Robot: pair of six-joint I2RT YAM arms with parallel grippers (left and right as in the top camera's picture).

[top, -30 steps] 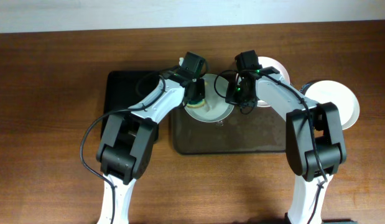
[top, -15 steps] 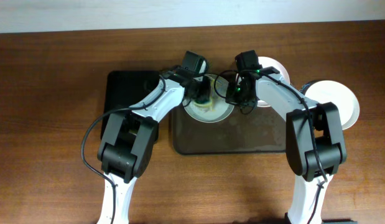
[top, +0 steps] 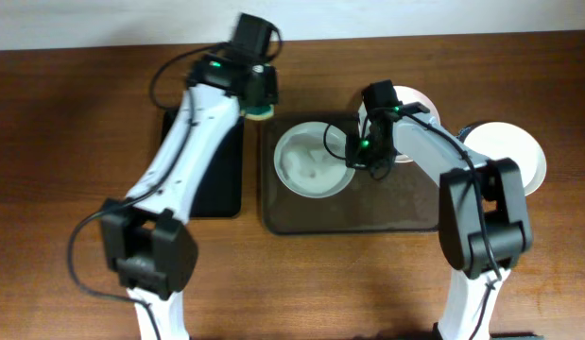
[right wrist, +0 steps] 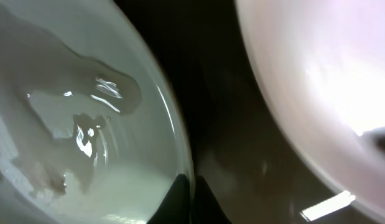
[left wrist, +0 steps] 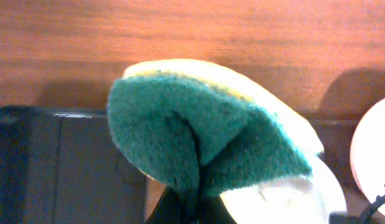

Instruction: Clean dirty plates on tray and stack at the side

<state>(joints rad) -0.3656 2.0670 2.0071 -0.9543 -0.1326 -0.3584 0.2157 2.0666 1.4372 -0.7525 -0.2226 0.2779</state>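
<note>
The plate will next be lifted and tilted by my right gripper and carried past the second plate. It will then be brought down onto the third plate.
A white plate [top: 314, 158] lies at the left end of the brown tray [top: 349, 212], its inside wet and smeared. My right gripper [top: 354, 155] is shut on its right rim; the wrist view shows the rim [right wrist: 173, 143] pinched between the fingers [right wrist: 192, 202]. A second plate [top: 415, 98] lies at the tray's far right, partly hidden by the right arm, and also shows in the right wrist view [right wrist: 323, 68]. A third plate [top: 507, 156] lies on the table to the right of the tray. My left gripper [top: 259, 102] is shut on a green and yellow sponge [left wrist: 198, 137], held off the plate.
A narrower black tray [top: 193, 170] lies to the left of the brown tray, under the left arm; it also shows in the left wrist view [left wrist: 55, 168]. Brown wooden table [top: 75, 142] lies all around. A pale wall edge runs along the back.
My left gripper has lifted the sponge off the plate and swung it back and to the left, over the black tray's far corner. My right gripper still holds the plate's rim.
</note>
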